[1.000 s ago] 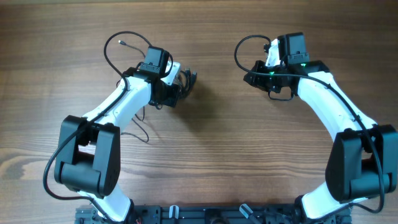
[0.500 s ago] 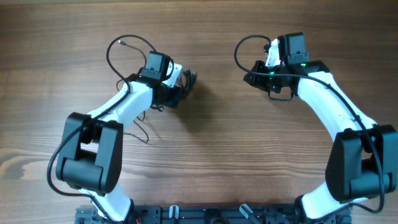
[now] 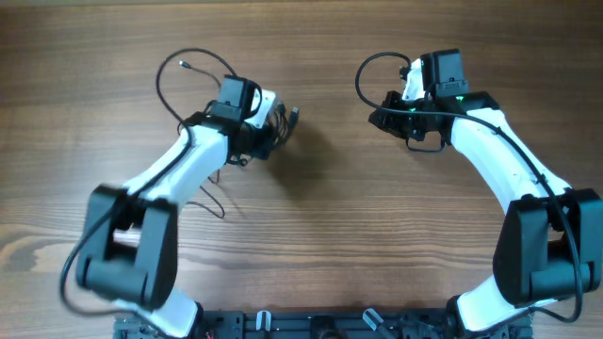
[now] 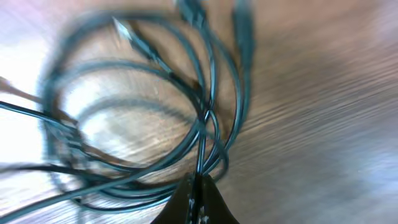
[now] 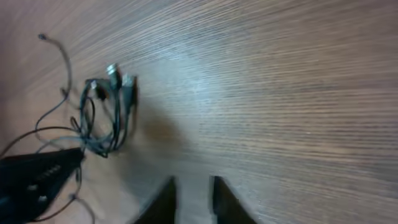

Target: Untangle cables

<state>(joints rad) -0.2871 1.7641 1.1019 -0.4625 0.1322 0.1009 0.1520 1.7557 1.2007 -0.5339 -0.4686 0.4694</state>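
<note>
I will lift the strands with my left gripper next, because they loop through the bundle. I will then move it back toward the base and open it while it is still high above the table to release them.
The cables [image 3: 283, 119] are a small bundle of thin black cords with plug ends, held at my left gripper [image 3: 274, 129]. In the left wrist view the cables [image 4: 143, 112] loop over the wood, and my left gripper [image 4: 200, 183] is shut on a few strands. One loose strand [image 3: 170, 80] curls up and left to a small plug. More strands [image 3: 213, 193] trail beside the left arm. My right gripper [image 3: 377, 118] hovers to the right, apart from the bundle. In the right wrist view it [image 5: 193, 190] is slightly open and empty, with the cables [image 5: 109, 115] ahead on the left.
A thick black robot cable [image 3: 363, 77] loops beside the right wrist. The bare wooden table [image 3: 320, 226] lies between the arms. The arm bases and a black rail [image 3: 301, 325] sit at the front edge. My left gripper shows in the right wrist view [image 5: 37, 177].
My left arm has swung slightly, its lower part now blurred. The held bundle has stayed almost where it was, and the loose loop has not moved. The right arm has not moved.
</note>
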